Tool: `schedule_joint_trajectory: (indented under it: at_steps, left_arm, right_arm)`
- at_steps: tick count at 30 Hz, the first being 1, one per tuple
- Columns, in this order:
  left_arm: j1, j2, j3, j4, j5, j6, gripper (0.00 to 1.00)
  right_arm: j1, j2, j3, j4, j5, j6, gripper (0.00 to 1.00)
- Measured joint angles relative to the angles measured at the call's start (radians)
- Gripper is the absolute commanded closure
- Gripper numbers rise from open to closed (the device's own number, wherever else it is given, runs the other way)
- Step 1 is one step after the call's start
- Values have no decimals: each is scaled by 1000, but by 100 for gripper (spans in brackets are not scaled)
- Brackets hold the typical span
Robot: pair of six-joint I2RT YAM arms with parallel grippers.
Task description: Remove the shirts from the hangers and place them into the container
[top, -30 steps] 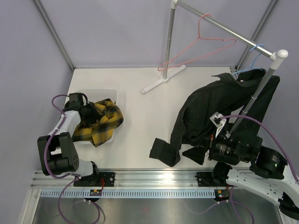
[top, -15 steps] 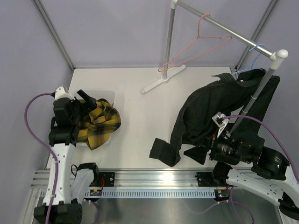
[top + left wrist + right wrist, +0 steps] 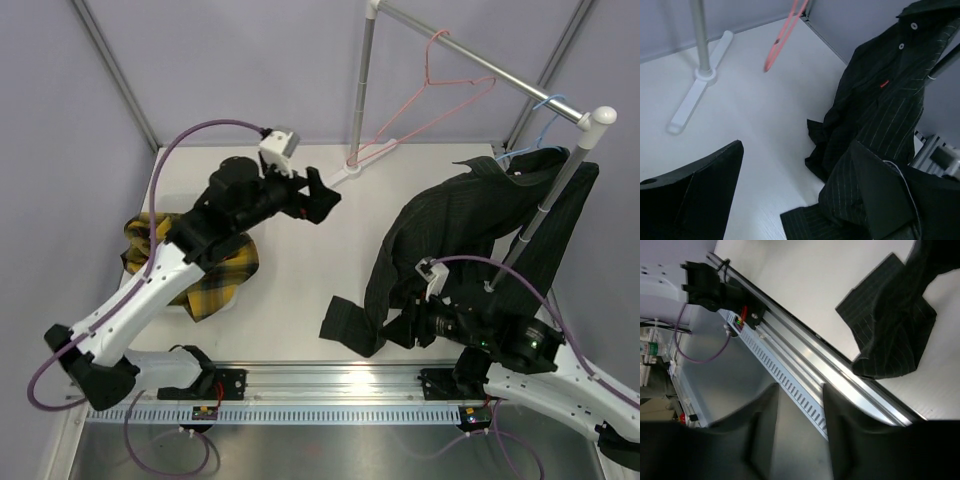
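Note:
To the right of my left gripper in the top view, the black striped shirt's upper fold still hangs, so I will bring the open fingers across and around it.
The yellow-and-black plaid shirt (image 3: 215,268) lies bunched at the left; the container under it is hidden by the cloth and my left arm. The black striped shirt (image 3: 460,220) hangs on the light blue hanger (image 3: 545,105), its sleeve trailing onto the table (image 3: 895,325). The pink hanger (image 3: 430,95) hangs bare on the rail. My left gripper (image 3: 318,195) is open and empty above the table's middle, facing the black shirt (image 3: 890,90). My right gripper (image 3: 405,325) sits low beside the sleeve, jaws apart with nothing between them (image 3: 799,387).
The metal rail (image 3: 480,60) slants across the back right on two posts. One post's white foot (image 3: 345,170) lies on the table and shows in the left wrist view (image 3: 697,90). An aluminium mounting track (image 3: 330,385) runs along the near edge.
My left gripper opened, let go of the plaid shirt and swung up and right to the table's middle. My right gripper shifted left toward the sleeve and its jaws narrowed.

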Motion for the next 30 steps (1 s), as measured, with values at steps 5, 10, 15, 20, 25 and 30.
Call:
schedule_joint_trajectory:
  at_steps: [5, 10, 15, 20, 25, 30]
  left_arm:
    - [-142, 261, 278, 18, -35, 95, 6]
    - [-209, 417, 430, 58, -1, 176, 3]
    - [-218, 487, 445, 123, 110, 241, 3]
    - [-219, 556, 473, 152, 200, 267, 2]
    - [-223, 631, 555, 158, 246, 272, 9]
    - [-225, 700, 656, 145, 275, 257, 70]
  right_arm:
    - [0, -59, -124, 6, -12, 85, 100]
    - [0, -118, -131, 3, -11, 114, 100]
    - [1, -168, -123, -47, -2, 118, 100]
    - [1, -188, -100, -89, 5, 117, 100]
    - [1, -190, -90, -100, 7, 117, 100]
    - [1, -198, -84, -108, 8, 117, 100]
